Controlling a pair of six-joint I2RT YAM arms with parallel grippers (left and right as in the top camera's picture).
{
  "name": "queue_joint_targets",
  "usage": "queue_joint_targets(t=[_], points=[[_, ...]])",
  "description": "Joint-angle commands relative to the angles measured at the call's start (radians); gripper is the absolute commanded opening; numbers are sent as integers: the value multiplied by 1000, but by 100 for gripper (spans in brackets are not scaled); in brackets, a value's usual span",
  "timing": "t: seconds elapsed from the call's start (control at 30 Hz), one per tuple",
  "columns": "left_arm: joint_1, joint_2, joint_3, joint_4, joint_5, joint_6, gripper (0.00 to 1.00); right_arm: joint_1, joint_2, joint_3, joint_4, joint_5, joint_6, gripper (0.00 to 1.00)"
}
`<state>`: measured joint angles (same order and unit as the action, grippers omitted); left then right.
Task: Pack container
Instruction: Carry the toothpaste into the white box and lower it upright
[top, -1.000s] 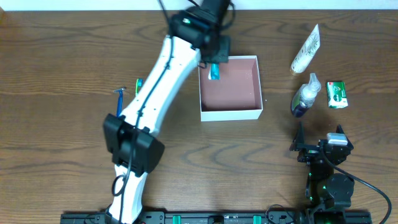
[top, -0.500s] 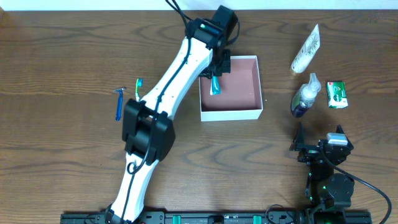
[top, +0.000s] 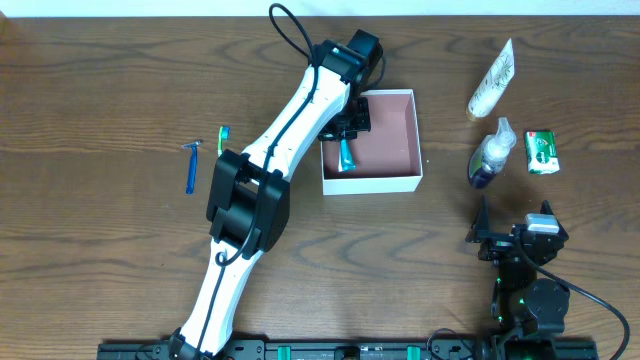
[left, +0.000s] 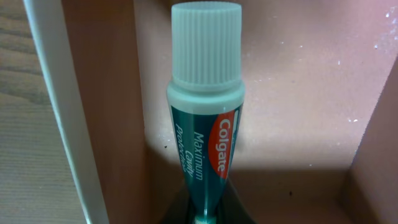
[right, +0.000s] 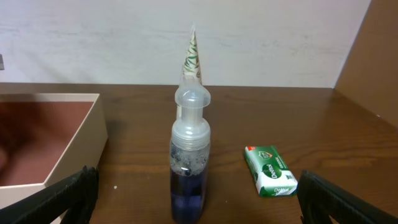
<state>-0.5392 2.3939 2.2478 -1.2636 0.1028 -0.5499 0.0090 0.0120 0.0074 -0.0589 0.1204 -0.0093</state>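
My left gripper will lower the toothpaste tube (top: 345, 155) slightly toward the container's toothbrush side, onto its bottom, then open.
The container (top: 400, 182) is a square white-walled box with a pink-brown inside at the table's middle. My left gripper (top: 346, 128) is over its left side, shut on a teal Colgate toothpaste tube (top: 345, 155). In the left wrist view the tube (left: 205, 118) points cap-first to the top of the picture (left: 292, 124), close to the box's floor. My right gripper (top: 515, 240) is open and empty, raised at the right, facing a blue bottle (right: 188, 168) and a green soap bar (right: 270, 171).
A white cream tube (top: 492, 80), the blue bottle (top: 492, 152) and the green soap bar (top: 541, 151) lie right of the container. A blue razor (top: 190, 165) and a green toothbrush (top: 223, 138) lie to the left, partly under my left arm.
My left gripper has moved toward the front along the container's left side, lowering the toothpaste tube into the box. The right arm has not moved.
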Motion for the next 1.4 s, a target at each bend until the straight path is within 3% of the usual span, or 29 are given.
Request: queue_joint_targets(t=[0.0, 0.33, 0.9, 1.0, 1.37], points=[[-1, 6, -18, -3, -26, -12, 6, 11, -5, -2, -4, -1, -7, 99], [-1, 6, -85, 92, -48, 18, 6, 11, -5, -2, -5, -1, -7, 99], [-1, 6, -167, 125, -69, 17, 7, 11, -5, -2, -5, -1, -7, 99], [-1, 6, -167, 125, -69, 17, 15, 11, -5, -2, -5, -1, -7, 99], [0, 5, -164, 125, -64, 18, 17, 11, -5, -2, -4, -1, -7, 99]])
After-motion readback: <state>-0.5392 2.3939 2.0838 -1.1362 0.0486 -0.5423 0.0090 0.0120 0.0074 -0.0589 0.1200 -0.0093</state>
